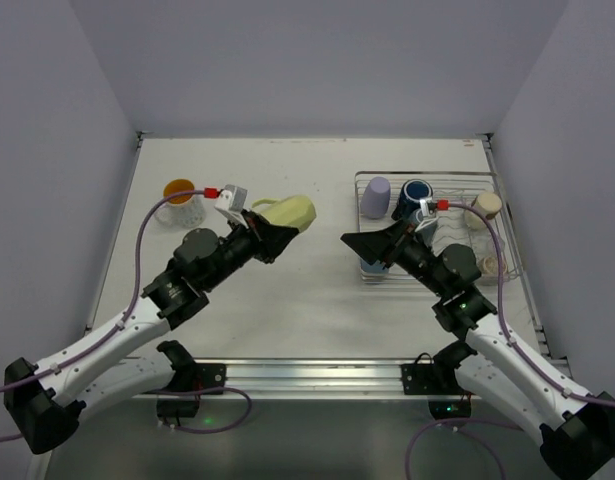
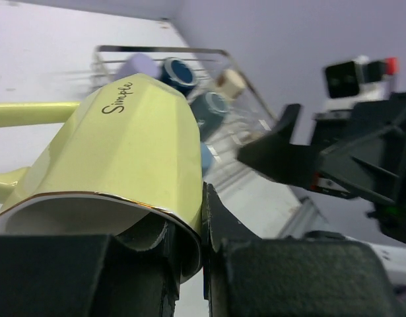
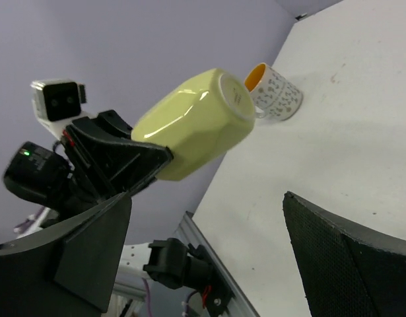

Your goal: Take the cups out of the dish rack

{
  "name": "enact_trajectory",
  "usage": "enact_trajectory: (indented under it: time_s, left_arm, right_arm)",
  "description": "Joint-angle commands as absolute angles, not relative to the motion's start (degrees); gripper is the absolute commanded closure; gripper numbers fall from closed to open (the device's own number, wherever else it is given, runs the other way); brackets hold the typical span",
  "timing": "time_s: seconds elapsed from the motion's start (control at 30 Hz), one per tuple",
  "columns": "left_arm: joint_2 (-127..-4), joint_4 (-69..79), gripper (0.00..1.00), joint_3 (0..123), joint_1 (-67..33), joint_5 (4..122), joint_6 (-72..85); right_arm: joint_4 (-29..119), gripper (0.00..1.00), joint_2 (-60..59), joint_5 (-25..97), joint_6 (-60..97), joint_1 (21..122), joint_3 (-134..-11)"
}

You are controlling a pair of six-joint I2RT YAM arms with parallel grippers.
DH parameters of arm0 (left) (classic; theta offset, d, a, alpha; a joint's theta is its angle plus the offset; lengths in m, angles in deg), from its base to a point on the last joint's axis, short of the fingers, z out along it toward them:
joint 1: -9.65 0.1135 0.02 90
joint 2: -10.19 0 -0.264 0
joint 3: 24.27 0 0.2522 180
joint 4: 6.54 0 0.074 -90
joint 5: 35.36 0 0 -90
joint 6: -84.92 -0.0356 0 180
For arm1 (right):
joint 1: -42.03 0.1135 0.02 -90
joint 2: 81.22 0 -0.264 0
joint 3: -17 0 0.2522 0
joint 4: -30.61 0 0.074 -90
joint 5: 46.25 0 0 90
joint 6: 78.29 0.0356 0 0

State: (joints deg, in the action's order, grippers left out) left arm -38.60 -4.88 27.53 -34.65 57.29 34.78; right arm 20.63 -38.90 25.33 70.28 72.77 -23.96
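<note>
My left gripper tilts down next, then sets the yellow-green cup upright on the empty table beside the orange-inside white cup [image 1: 179, 199].
My left gripper [image 1: 270, 237] is shut on the rim of a pale yellow-green cup [image 1: 292, 212] and holds it tipped above the table left of centre; one finger is inside it and one outside [image 2: 219, 218]. The cup also shows in the right wrist view [image 3: 193, 122]. An orange-inside white cup [image 1: 179, 199] stands on the table at the far left. The dish rack [image 1: 497, 260] at the right holds a lavender cup [image 1: 376, 196], a navy cup [image 1: 415, 197], a cream cup [image 1: 487, 205] and others partly hidden by my right arm. My right gripper [image 1: 365, 243] is open and empty at the rack's left edge.
The rack [image 2: 209, 56] with its cups lies beyond the held cup in the left wrist view. The table's near edge has a metal rail [image 1: 317, 375] with both arm bases. Walls close the table on three sides.
</note>
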Motion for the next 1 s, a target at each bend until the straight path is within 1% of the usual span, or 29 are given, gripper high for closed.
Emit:
enact_trajectory:
  time_s: [0.0,0.03,0.1,0.13,0.2,0.23,0.3,0.33,0.43,0.67,0.97]
  left_arm:
    - [-41.0,10.4,1.00,42.4,-32.6,39.9,23.9]
    - [-45.9,19.1,1.00,45.5,-31.9,38.8,22.2]
    - [-51.7,26.2,1.00,51.4,-27.6,40.1,17.6]
    - [-56.6,30.6,1.00,55.8,-26.1,40.7,16.4]
    - [-60.8,32.9,1.00,60.3,-21.3,41.9,13.0]
    - [-65.1,35.4,1.00,61.8,-19.0,41.7,12.1]
    - [-69.6,37.7,1.00,67.2,-17.1,43.7,9.6]
    - [-74.5,40.6,1.00,69.1,-15.6,44.3,9.1]
    - [-82.8,44.3,1.00,75.0,-13.5,46.1,7.1]
    - [-95.5,49.3,1.00,84.1,-10.0,47.6,5.3]
    - [-103.6,51.5,1.00,86.5,-7.9,43.0,3.7]
  right_arm:
    - [25.5,0.01,-39.8,30.1,64.3,73.1,-25.1]
    - [27.7,0.01,-39.8,30.9,63.1,73.1,-26.0]
    - [35.2,0.01,-39.6,33.3,58.8,73.1,-29.3]
    - [40.3,0.01,-39.2,34.1,57.6,73.1,-30.3]
    - [44.1,0.01,-39.0,36.0,54.4,73.1,-33.0]
    - [46.5,0.01,-39.1,36.2,53.6,73.1,-33.4]
    - [48.1,0.01,-39.3,36.5,51.7,73.0,-34.5]
    - [50.2,0.01,-39.3,36.5,51.1,73.0,-35.0]
    - [54.1,0.01,-39.1,37.3,48.8,73.1,-36.4]
    - [58.8,0.01,-39.6,39.1,45.6,73.1,-36.9]
    - [59.9,0.01,-39.8,40.8,44.4,73.1,-36.4]
